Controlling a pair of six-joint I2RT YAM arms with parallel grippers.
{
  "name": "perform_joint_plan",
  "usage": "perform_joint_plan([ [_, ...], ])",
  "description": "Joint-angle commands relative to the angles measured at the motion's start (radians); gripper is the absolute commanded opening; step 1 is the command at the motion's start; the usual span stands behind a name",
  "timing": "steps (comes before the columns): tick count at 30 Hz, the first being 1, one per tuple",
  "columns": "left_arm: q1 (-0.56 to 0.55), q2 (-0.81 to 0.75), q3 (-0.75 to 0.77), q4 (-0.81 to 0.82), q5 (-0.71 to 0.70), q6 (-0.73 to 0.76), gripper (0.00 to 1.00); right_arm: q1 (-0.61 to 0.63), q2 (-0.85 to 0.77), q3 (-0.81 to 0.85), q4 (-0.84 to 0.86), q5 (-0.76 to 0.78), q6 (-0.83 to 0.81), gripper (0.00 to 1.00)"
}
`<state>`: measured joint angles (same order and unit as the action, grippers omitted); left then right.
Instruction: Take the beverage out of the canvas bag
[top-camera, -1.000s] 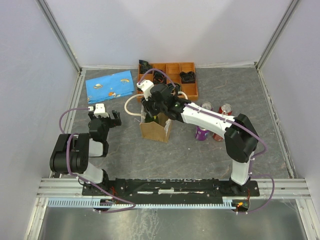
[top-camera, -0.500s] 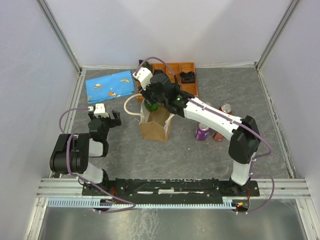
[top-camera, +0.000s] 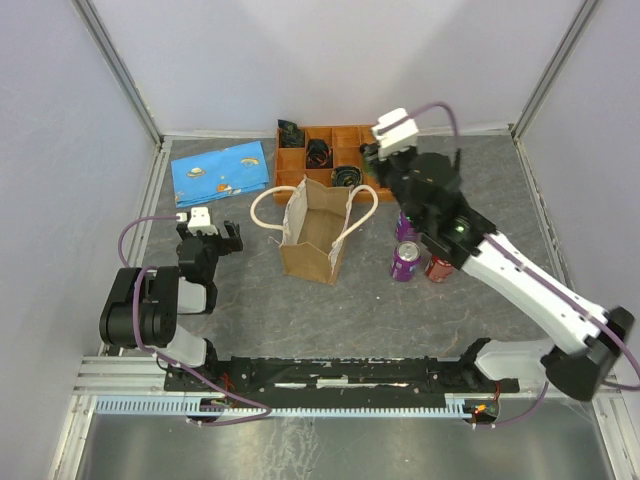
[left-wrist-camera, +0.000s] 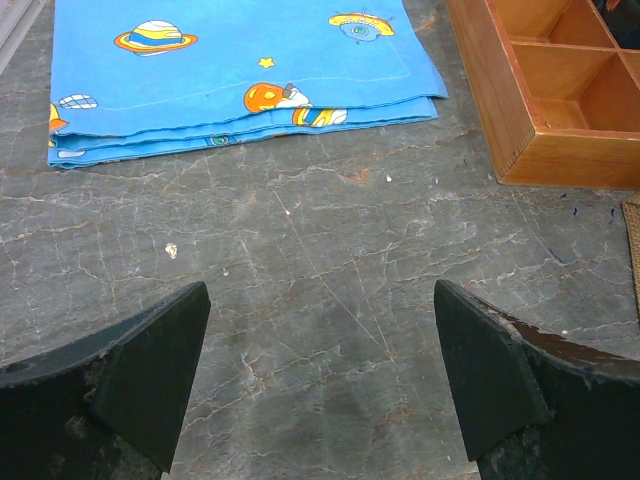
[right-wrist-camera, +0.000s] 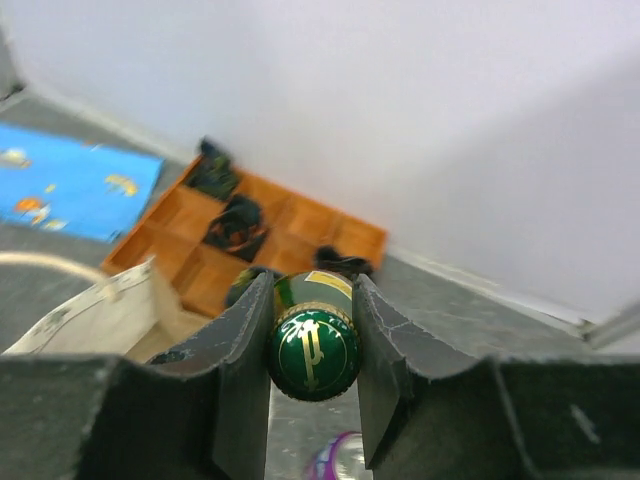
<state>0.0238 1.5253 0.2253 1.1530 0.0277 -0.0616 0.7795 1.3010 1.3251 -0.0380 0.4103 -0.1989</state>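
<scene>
The gap between the bag (top-camera: 312, 238) and the purple cans is below my right gripper. My right gripper should next go down and let go of the beverage there on the bare tabletop.
The canvas bag (top-camera: 312, 238) stands upright mid-table with its mouth open and its rope handles splayed to both sides; its rim (right-wrist-camera: 95, 312) shows at the lower left of the right wrist view. The beverage, a green glass bottle with a green cap (right-wrist-camera: 312, 352), hangs from its neck between my right gripper's fingers. My right gripper (top-camera: 404, 200) (right-wrist-camera: 312, 340) is shut on it, to the right of the bag and above the cans; the top view hides the bottle under the gripper. My left gripper (top-camera: 208, 234) (left-wrist-camera: 320, 370) is open and empty over bare table left of the bag.
An orange-brown compartment tray (top-camera: 385, 135) (left-wrist-camera: 530, 130) (right-wrist-camera: 290, 225) holding dark items sits at the back. A folded blue cloth (top-camera: 222, 170) (left-wrist-camera: 240, 60) lies back left. Two purple cans (top-camera: 406, 262) (right-wrist-camera: 340, 462) and two red cans (top-camera: 440, 268) stand right of the bag.
My right gripper has risen out of the bag with the green bottle and swung right, over the cans. The bag's handles have stayed splayed outward. The left arm has not moved.
</scene>
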Motion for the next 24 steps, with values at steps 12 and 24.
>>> perform_joint_plan([
  [12,-0.003,-0.005,0.005,0.038,-0.010,0.036,0.99,-0.061,-0.282,-0.128,0.129,0.282,0.010,0.00],
  [24,-0.005,-0.004,0.005,0.038,-0.009,0.036,0.99,-0.125,-0.207,-0.198,0.061,0.101,0.193,0.00],
])
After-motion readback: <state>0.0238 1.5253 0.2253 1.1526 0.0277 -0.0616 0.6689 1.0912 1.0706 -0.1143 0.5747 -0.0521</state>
